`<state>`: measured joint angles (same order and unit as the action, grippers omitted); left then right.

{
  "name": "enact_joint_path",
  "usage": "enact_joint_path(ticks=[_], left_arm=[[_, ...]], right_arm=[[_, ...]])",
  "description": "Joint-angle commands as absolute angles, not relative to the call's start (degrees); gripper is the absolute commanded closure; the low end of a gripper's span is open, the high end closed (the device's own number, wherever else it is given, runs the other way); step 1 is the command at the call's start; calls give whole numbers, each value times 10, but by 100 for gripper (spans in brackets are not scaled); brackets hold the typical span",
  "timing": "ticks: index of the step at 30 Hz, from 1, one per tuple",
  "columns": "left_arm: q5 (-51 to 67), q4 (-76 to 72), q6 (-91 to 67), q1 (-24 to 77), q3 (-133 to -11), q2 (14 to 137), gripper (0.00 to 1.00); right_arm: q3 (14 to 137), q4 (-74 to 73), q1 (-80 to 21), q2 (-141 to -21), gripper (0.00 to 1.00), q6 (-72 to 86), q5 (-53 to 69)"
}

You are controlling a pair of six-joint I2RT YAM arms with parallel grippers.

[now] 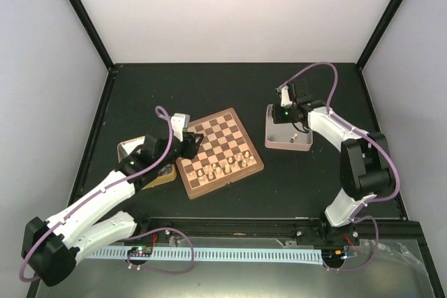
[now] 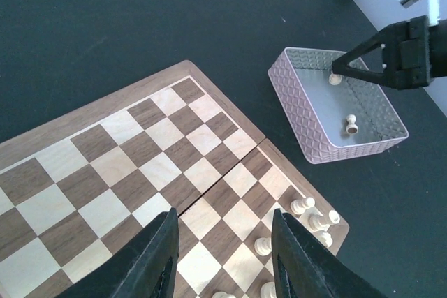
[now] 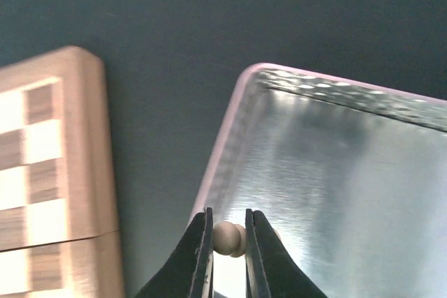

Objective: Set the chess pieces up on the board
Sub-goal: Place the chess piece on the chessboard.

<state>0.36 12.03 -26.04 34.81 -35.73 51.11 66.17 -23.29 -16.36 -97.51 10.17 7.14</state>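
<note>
The robot's right gripper will next go up from the tray, swing back over the board's tray-side squares by the fold seam, which are empty, and lower the pawn there.
The board [image 1: 220,151] lies at the middle of the table and also shows in the left wrist view [image 2: 140,165]. Several cream chess pieces [image 1: 225,165] stand on its near rows; a few show at its corner [image 2: 307,209]. My left gripper [image 2: 223,242] is open and empty, hovering over the board's squares [image 1: 192,144]. My right gripper [image 3: 228,227] is shut on a cream pawn [image 3: 227,237], held above the pink-rimmed metal tray [image 3: 234,137]. This grip also shows in the left wrist view [image 2: 335,78]. Another pawn [image 2: 351,125] lies on its side in that tray.
The pink tray [image 1: 269,134] sits right of the board. A second shallow tray [image 1: 126,148] lies left of the board, partly hidden under my left arm. Dark tabletop surrounds both; black frame posts stand at the corners.
</note>
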Motion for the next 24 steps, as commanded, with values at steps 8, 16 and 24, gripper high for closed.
enact_joint_path(ticks=[8,16,24], left_arm=[[28,94,-304,339,-362,553,62],[43,99,-324,336,-364,588,62],[70,110,-325,332,-386,634,62]], right_arm=[[623,-118,-206,-962,96,180,327],[663,-147,-254,-1039,96,154,381],[708,-229,-273,-1081,94,100,391]])
